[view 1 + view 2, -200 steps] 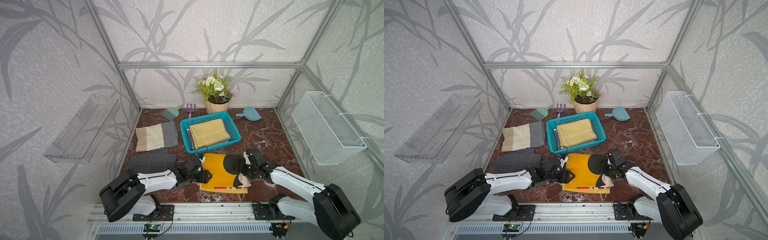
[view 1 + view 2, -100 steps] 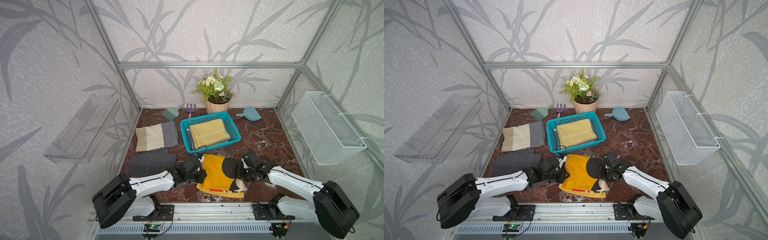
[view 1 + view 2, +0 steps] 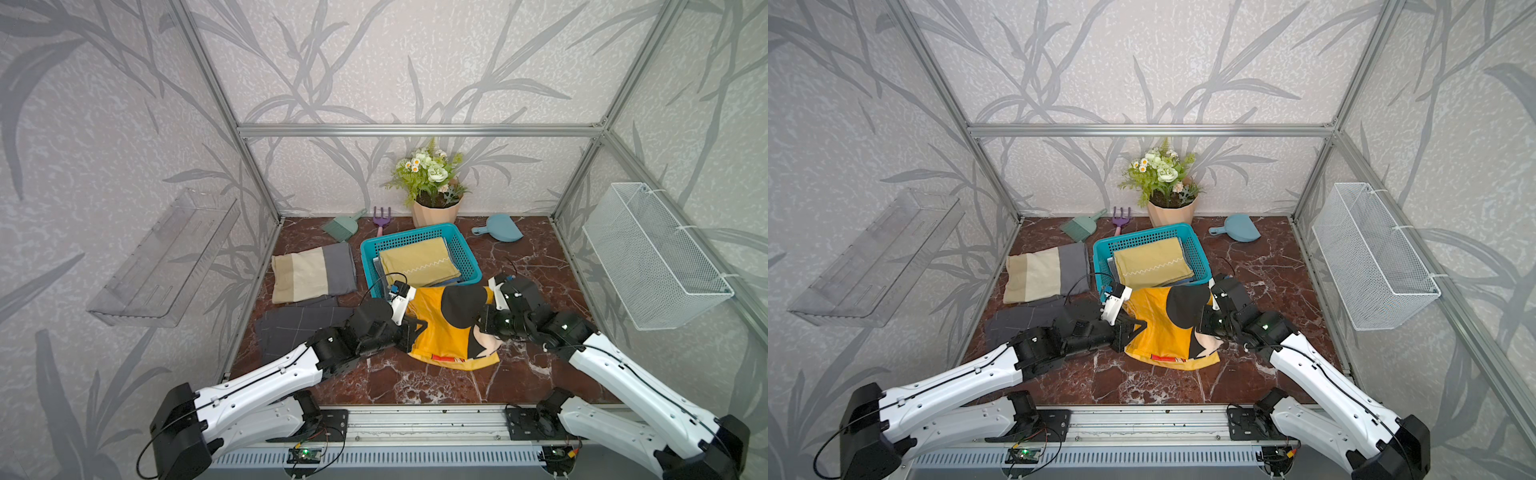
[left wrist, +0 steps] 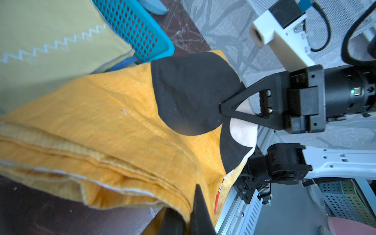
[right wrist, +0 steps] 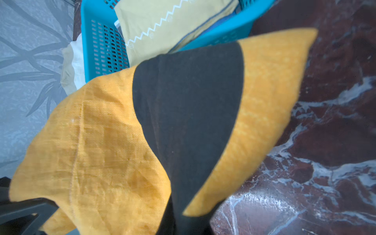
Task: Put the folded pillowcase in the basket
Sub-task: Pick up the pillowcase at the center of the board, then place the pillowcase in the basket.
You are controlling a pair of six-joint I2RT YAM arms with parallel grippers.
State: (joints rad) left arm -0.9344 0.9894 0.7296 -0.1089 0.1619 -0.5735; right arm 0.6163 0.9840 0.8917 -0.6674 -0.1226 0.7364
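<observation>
The robot's right gripper will next move up and outward past the basket's rim, then down inside the basket's end nearest the dustpan (image 5: 246, 3) to let go, because the pillowcase still hangs outside.
The folded pillowcase (image 3: 444, 332) (image 3: 1158, 332) is orange with black rounded patches. It hangs between my two grippers just in front of the basket (image 3: 366, 257) (image 3: 1099, 257). Its far edge is lifted and its near edge hangs clear above the table. My left gripper (image 3: 415, 326) (image 4: 189, 215) is shut on the pillowcase's left edge. My right gripper (image 3: 482, 322) (image 4: 221, 106) is shut on the right edge, on a black patch. The teal basket (image 4: 132, 26) (image 5: 101, 40) holds a yellow-green cloth with a white zigzag (image 3: 419, 266). In the right wrist view the pillowcase (image 5: 101, 132) hides the jaws.
A beige-and-grey pillowcase (image 3: 311, 272) and a dark grey checked one (image 3: 299, 324) lie left of the basket. Behind it are a flower pot (image 3: 436, 212), green brush (image 3: 340, 226), purple rake (image 3: 380, 218) and blue dustpan (image 3: 498, 227). A white wire basket (image 3: 652, 257) hangs on the right wall.
Both grippers closed on the pillowcase's side edges. They have lifted it off the table.
</observation>
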